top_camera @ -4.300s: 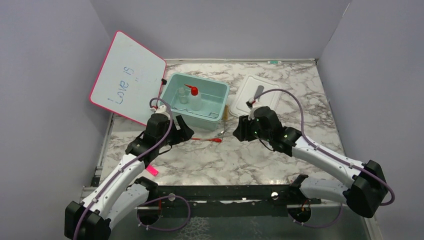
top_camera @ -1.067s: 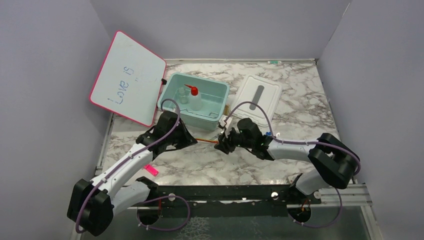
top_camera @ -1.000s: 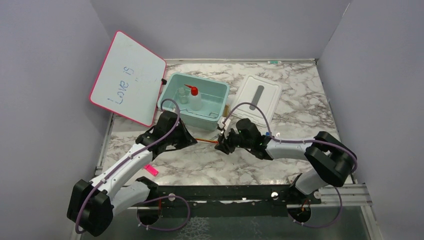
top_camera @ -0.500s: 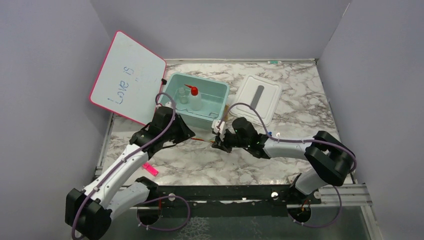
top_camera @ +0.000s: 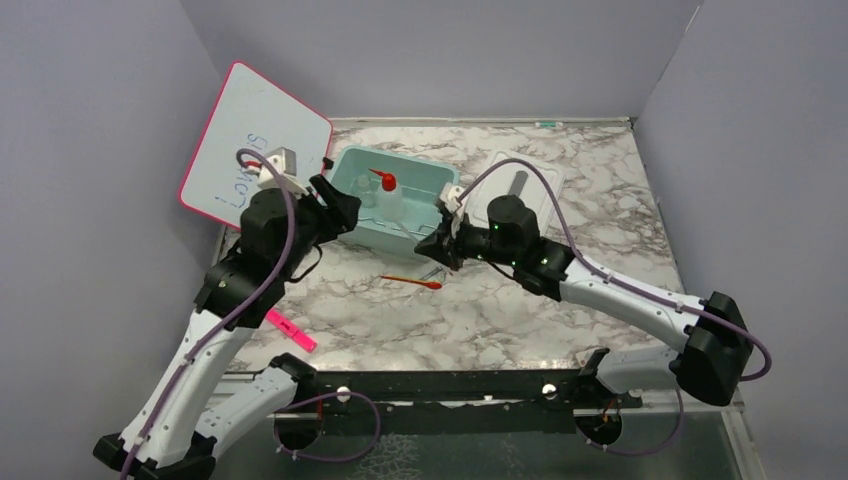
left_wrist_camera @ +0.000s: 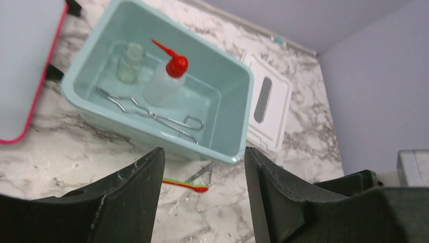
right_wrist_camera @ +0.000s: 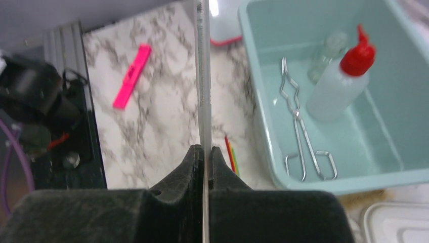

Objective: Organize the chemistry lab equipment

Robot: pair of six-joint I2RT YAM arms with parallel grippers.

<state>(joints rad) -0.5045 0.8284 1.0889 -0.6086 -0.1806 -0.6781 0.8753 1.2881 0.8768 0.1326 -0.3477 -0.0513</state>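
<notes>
Next, my right gripper lifts outward over the tub's rim, then lowers and releases the clear rod [right_wrist_camera: 202, 76]. The tub's bottom [right_wrist_camera: 282, 124] beside the tongs lies outward of it, behind the rim.
My right gripper [top_camera: 437, 247] [right_wrist_camera: 204, 149] is shut on a thin clear rod [right_wrist_camera: 202, 76], raised just off the teal tub's front right corner [top_camera: 447, 192]. Inside the tub [left_wrist_camera: 126, 129] are the squeeze bottle with red nozzle [left_wrist_camera: 164, 83] [right_wrist_camera: 336, 86], metal tongs [left_wrist_camera: 152, 114] [right_wrist_camera: 301, 131] and a clear vial [left_wrist_camera: 129, 63]. The thin red-handled tool [top_camera: 412, 281] [left_wrist_camera: 184, 185] [right_wrist_camera: 231, 152] lies on the marble in front of the tub. My left gripper [top_camera: 335, 205] [left_wrist_camera: 204, 152] hangs open and empty above the tub's left end.
A pink-edged whiteboard [top_camera: 255, 150] leans at the back left, beside my left arm. A pink marker [top_camera: 290, 330] [right_wrist_camera: 131, 76] lies near the front left edge. A white lid [top_camera: 520, 190] [left_wrist_camera: 265, 106] rests right of the tub.
My left gripper has opened, let go and risen up and back to the left. My right gripper, shut on the clear rod, has lifted toward the tub. The red-handled tool stays on the table.
</notes>
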